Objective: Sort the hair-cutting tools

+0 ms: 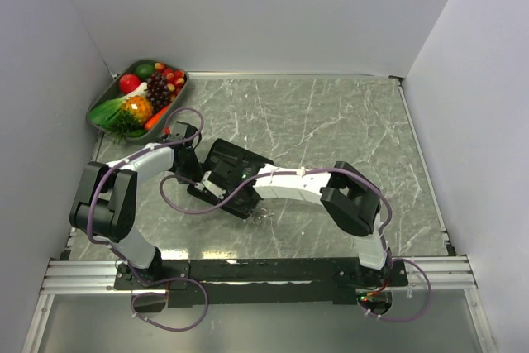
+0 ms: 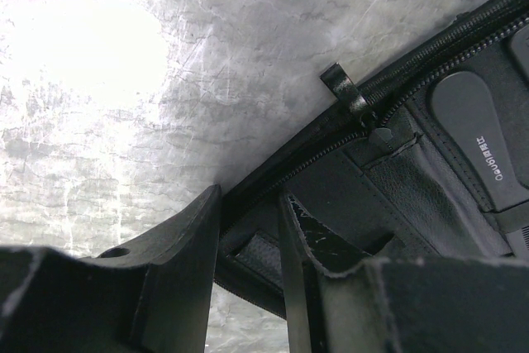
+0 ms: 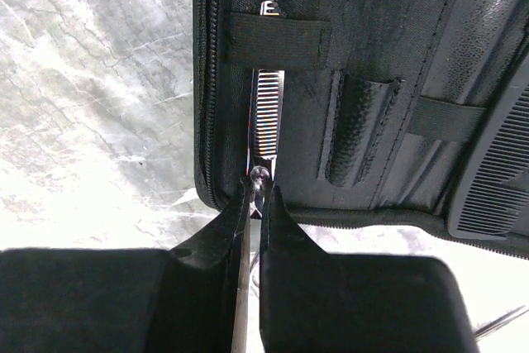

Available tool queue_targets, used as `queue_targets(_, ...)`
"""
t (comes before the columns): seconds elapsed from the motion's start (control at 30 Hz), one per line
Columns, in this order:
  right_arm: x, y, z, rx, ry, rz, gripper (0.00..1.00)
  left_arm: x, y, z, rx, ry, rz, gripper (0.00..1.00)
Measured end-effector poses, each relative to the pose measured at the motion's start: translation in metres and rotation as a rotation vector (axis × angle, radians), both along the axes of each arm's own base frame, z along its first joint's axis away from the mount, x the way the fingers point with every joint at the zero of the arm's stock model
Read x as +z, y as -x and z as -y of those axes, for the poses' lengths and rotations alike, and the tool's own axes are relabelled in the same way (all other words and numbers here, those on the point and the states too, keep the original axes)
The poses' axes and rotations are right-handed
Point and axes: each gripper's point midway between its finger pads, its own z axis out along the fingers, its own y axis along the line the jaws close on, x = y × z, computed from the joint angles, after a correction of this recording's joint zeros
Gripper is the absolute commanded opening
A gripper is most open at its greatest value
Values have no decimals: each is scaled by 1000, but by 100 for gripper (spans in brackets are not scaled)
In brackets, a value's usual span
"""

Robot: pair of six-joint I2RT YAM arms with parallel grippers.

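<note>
I'll move my right gripper off the pivot toward the handles, then release the silver scissors.
An open black pouch (image 1: 230, 173) lies at mid table. My right gripper (image 3: 260, 193) is shut on silver scissors with a toothed blade (image 3: 266, 113). The blade lies inside the pouch, its tip under an elastic strap (image 3: 277, 40). A black comb (image 3: 494, 197) sits in the pouch to the right. My left gripper (image 2: 248, 225) straddles the pouch's zipped rim (image 2: 322, 134), one finger outside and one inside, part open. A black bar-like tool (image 2: 479, 134) rests in the pouch beyond. A second silver scissors (image 1: 263, 215) lies on the table by the pouch's near edge.
A grey tray of toy fruit (image 1: 139, 97) stands at the far left corner. White walls close in the marbled table (image 1: 347, 130) on three sides. The zip pull (image 2: 343, 88) sticks out from the pouch's rim.
</note>
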Motion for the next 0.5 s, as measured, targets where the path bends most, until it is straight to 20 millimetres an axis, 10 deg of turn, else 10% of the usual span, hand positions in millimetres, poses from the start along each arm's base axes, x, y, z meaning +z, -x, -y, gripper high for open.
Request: queue_targets(0.5,23,-8,5,-5,-54,69,0,-1,-1,3,-1,0,-18,38)
